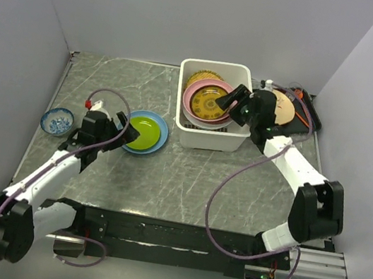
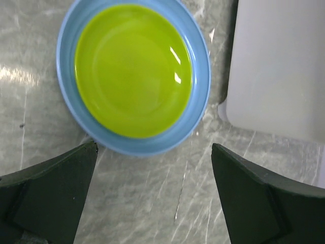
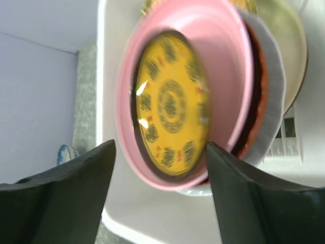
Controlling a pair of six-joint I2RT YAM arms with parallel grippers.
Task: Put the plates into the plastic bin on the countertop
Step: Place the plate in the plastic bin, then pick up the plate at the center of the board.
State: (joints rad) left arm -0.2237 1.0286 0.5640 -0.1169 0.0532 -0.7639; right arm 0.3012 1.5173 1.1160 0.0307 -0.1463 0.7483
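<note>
I need to move my left gripper in over the plates next and down onto the green plate's near rim (image 2: 94,114), because the green plate is on top of the blue one.
The white plastic bin (image 1: 208,137) stands at the back of the countertop (image 1: 186,182). It holds a stack of plates: a yellow patterned plate (image 1: 209,103) on a pink plate (image 1: 192,95), with others underneath. My right gripper (image 1: 230,100) hovers open over the stack, holding nothing. In the right wrist view the yellow plate (image 3: 172,107) rests in the pink plate (image 3: 228,56), with my right gripper (image 3: 160,145) open over their near rim. A green plate (image 1: 143,133) on a blue plate (image 1: 161,130) lies left of the bin. My left gripper (image 1: 125,129) is open at their left edge. In the left wrist view the left gripper (image 2: 153,147) stands just short of the blue plate (image 2: 200,101).
A small blue patterned bowl (image 1: 56,121) sits at the far left. A flat black tray (image 1: 310,116) with a cream plate (image 1: 285,111) lies right of the bin, behind my right arm. The bin's wall (image 2: 279,66) is close on the left gripper's right. Grey walls enclose the countertop.
</note>
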